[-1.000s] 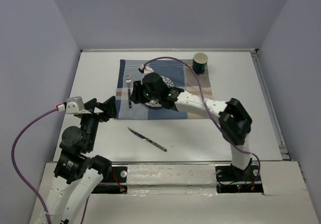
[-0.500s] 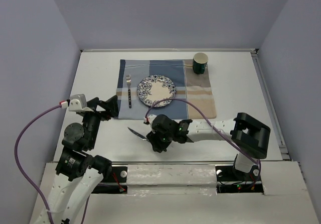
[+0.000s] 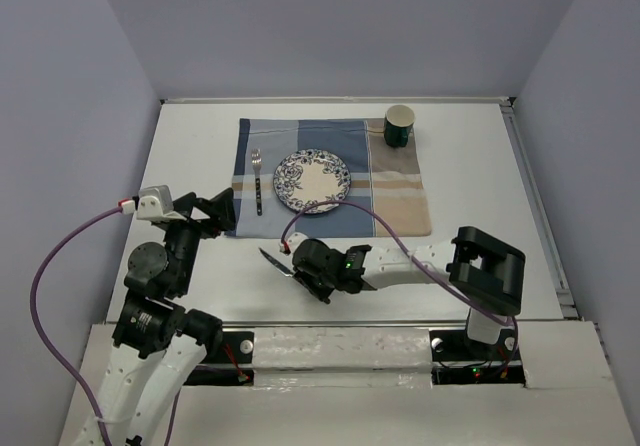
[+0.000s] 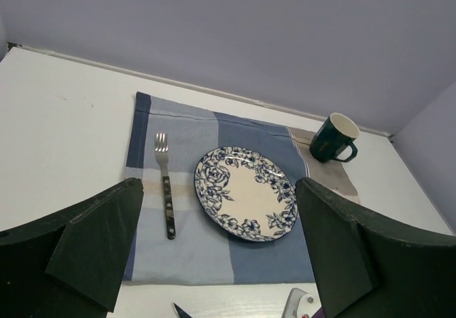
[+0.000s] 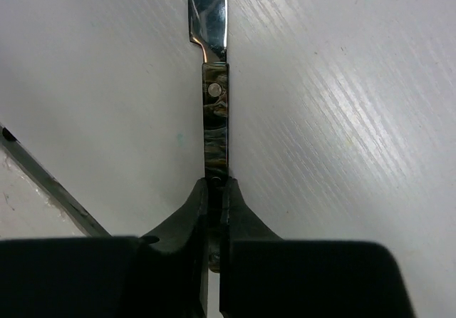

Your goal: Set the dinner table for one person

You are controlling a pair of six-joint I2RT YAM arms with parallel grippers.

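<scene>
My right gripper carries the knife to the bare cloth beside the plate, opposite the fork (image 3: pixel 257 181), next. It then turns the blade outward and releases the knife, as that cloth lies outward.
My right gripper (image 3: pixel 312 278) is low over the white dinner table (image 3: pixel 500 196) and shut on the dark handle of the knife (image 3: pixel 272 261). The blade points to the far left. In the right wrist view the fingers (image 5: pixel 199 204) pinch the end of the knife's (image 5: pixel 215 118) handle, and the blade lies along the tabletop. A blue floral plate (image 3: pixel 312 180) and a fork (image 3: pixel 257 181) lie on the striped cloth (image 3: pixel 395 196). My left gripper (image 3: pixel 205 214) is open and empty at the cloth's near left corner.
A dark green mug (image 3: pixel 399 124) stands at the cloth's far right corner. The left wrist view shows the plate (image 4: pixel 246 193), fork (image 4: pixel 165 186), mug (image 4: pixel 333 138) and the knife tip (image 4: pixel 179 310) between its spread fingers. A purple cable loops over the right arm.
My right arm has swung from over the plate down to the near table and shut on the knife handle. The plate is uncovered. The left arm has barely moved.
</scene>
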